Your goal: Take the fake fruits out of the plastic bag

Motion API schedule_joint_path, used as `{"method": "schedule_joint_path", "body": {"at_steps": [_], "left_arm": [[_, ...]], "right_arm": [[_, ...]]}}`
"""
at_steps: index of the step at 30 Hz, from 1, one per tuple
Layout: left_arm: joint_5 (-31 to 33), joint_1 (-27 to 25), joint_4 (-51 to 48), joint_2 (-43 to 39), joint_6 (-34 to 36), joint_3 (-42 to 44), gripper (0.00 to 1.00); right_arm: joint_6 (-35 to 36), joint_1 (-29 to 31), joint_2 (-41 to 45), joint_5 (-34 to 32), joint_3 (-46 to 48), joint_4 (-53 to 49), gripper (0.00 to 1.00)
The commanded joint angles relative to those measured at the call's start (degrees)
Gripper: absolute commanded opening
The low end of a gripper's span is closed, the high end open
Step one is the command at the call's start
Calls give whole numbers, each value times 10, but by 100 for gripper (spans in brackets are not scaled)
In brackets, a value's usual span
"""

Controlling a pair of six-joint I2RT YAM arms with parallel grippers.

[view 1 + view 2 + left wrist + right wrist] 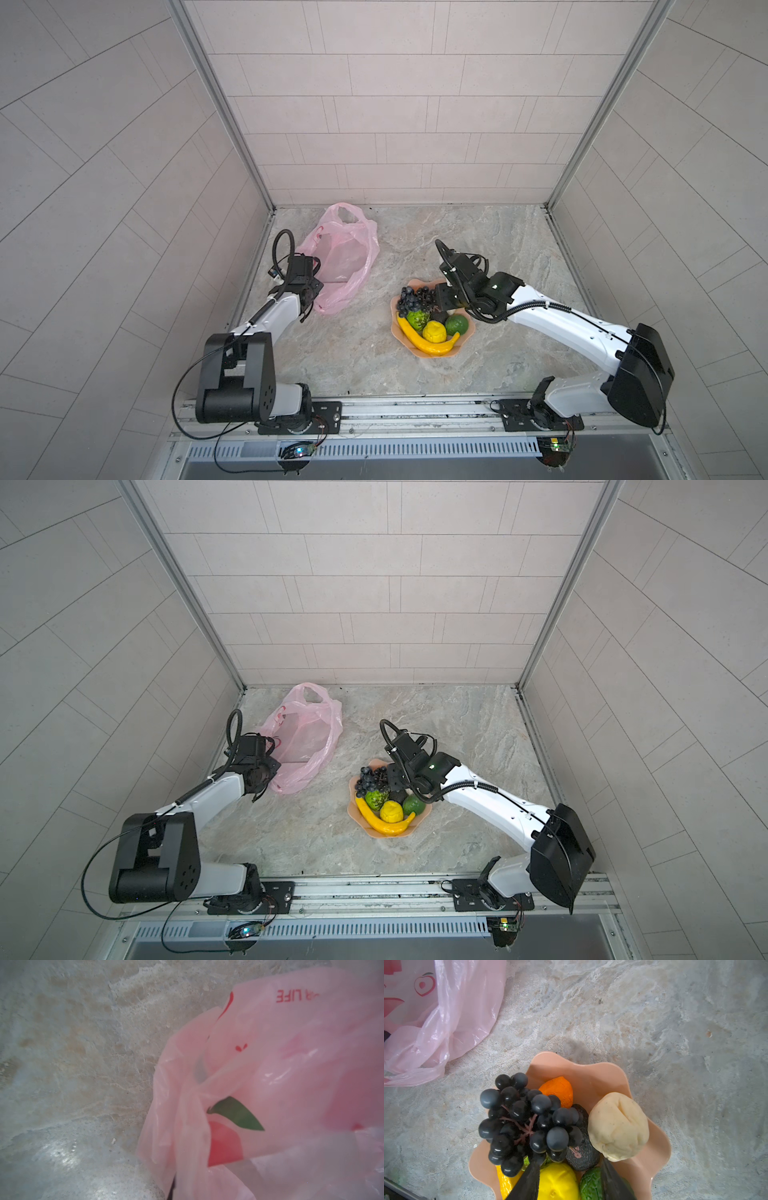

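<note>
The dish holds the fruits, so the robot's left gripper should next swing outward, draw the bag toward the bare tabletop beyond the dish and release the bag's near edge.
The pink plastic bag [340, 257] [305, 737] lies slack at the back left of the table. My left gripper [314, 296] sits at its near edge. In the left wrist view bag film [291, 1064] covers the jaws, and the gripper is shut on the plastic bag. The fake fruits lie in a peach dish [432, 355]: grape bunch [525, 1122], banana [424, 343], bumpy yellow one [558, 1182], two green ones [417, 319] [457, 323], cream one [618, 1126], dark one [583, 1157] and an orange one [558, 1089]. My right gripper [570, 1164] [440, 301] hovers open over them, holding nothing.
Tiled walls close in the back and both sides of the marble table [498, 257]. The dish [384, 835] stands near the table's middle, to the right of the bag [436, 1022]. A metal rail [415, 409] with both arm bases runs along the front edge.
</note>
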State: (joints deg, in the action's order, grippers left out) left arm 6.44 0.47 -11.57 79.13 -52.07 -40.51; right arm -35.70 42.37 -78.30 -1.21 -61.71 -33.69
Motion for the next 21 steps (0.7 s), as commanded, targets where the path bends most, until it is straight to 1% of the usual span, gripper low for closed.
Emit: {"method": "schedule_joint_path", "body": {"at_steps": [1,5,10,14,19,21], "left_arm": [[-3,-7,-12,5,15,-19,0],[-19,-17,-12,9,20,-32,0],[-50,-38,-28,37,12,-86,0],[-55,-79,-53,82,12,-172,0],[-88,-131,-91,186,31,-312,0],[-97,-150,-123,231,45,-379,0]], "right_arm": [[2,2,31,-10,9,-19,49],[12,2,74,-17,9,-35,51],[23,2,153,-64,25,-50,55],[14,0,223,-107,64,-50,57],[-25,-2,312,-150,127,-45,60],[-36,-2,345,-162,146,-50,61]]}}
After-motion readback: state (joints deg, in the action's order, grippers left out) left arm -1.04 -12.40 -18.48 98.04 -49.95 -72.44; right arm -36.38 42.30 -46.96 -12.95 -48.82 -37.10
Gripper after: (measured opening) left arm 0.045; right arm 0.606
